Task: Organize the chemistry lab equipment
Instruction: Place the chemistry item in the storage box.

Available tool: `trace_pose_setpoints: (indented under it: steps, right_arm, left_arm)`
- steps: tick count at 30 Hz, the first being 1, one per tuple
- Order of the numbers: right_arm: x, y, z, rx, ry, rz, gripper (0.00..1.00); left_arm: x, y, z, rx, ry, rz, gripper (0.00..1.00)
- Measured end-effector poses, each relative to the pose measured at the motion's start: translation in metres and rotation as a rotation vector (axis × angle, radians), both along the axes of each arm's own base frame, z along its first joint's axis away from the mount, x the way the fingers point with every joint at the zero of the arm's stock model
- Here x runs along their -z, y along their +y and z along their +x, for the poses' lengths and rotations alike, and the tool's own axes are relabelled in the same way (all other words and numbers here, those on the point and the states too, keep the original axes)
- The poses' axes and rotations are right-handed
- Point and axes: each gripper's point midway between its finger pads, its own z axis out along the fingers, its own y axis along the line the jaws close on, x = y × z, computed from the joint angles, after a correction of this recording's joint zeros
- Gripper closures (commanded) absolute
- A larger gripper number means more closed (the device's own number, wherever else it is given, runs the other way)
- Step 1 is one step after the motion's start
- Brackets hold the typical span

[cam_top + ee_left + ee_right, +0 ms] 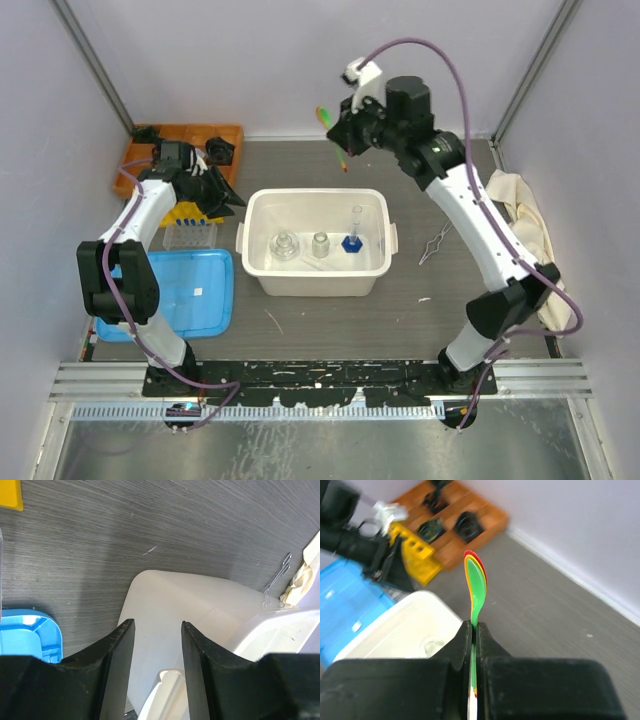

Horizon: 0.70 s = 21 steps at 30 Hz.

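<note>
Next, my right gripper draws back, lowers and releases the spoon (328,122) on the tub's bottom by its near side (310,262), clear of the standing glassware.
My right gripper (345,135) (475,627) hangs above the far side of the table, shut on the handle of a green spoon (476,592) (328,122), which has yellow and red edges behind it. A white tub (315,205) (402,625) mid-table holds a glass flask (285,245), a smaller glass vessel (320,243) and a tube on a blue base (353,236). Left of the tub's rim, my left gripper (226,200) (157,625) is open and empty, beside the yellow rack (184,213) (415,555). Metal forceps (435,243) (277,575) lie right of the tub.
An orange tray of black parts (185,142) (455,527) sits at the back left. A blue tray (190,290) (25,632) lies front left. A cream cloth (520,205) (307,572) is bunched against the right wall.
</note>
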Motion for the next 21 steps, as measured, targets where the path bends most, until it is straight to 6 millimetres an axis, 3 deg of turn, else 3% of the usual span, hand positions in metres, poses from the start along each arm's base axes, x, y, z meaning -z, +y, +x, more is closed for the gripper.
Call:
trace_pose_setpoints:
  steps: [3, 5, 9, 12, 17, 21]
  right_arm:
    - [0.028, 0.039, -0.015, -0.152, 0.067, -0.101, 0.99]
    - [0.062, 0.066, -0.031, -0.255, 0.138, -0.192, 0.99]
    - [0.125, 0.089, -0.070, -0.389, 0.289, -0.347, 0.99]
    - [0.147, 0.091, -0.093, -0.442, 0.357, -0.414, 0.99]
    - [0.172, 0.082, -0.105, -0.441, 0.425, -0.473, 0.99]
    - [0.222, 0.063, -0.110, -0.384, 0.504, -0.569, 0.99]
  left_arm:
    - [0.000, 0.000, 0.000, 0.000, 0.000, 0.000, 0.56]
    - [0.000, 0.000, 0.000, 0.000, 0.000, 0.000, 0.56]
    - [0.002, 0.000, -0.004, 0.000, 0.006, 0.000, 0.56]
    - [0.004, 0.000, -0.007, 0.000, 0.011, 0.001, 0.56]
    - [0.006, 0.000, -0.009, 0.000, 0.018, 0.001, 0.56]
    - [0.006, 0.000, -0.009, 0.000, 0.018, 0.001, 0.57]
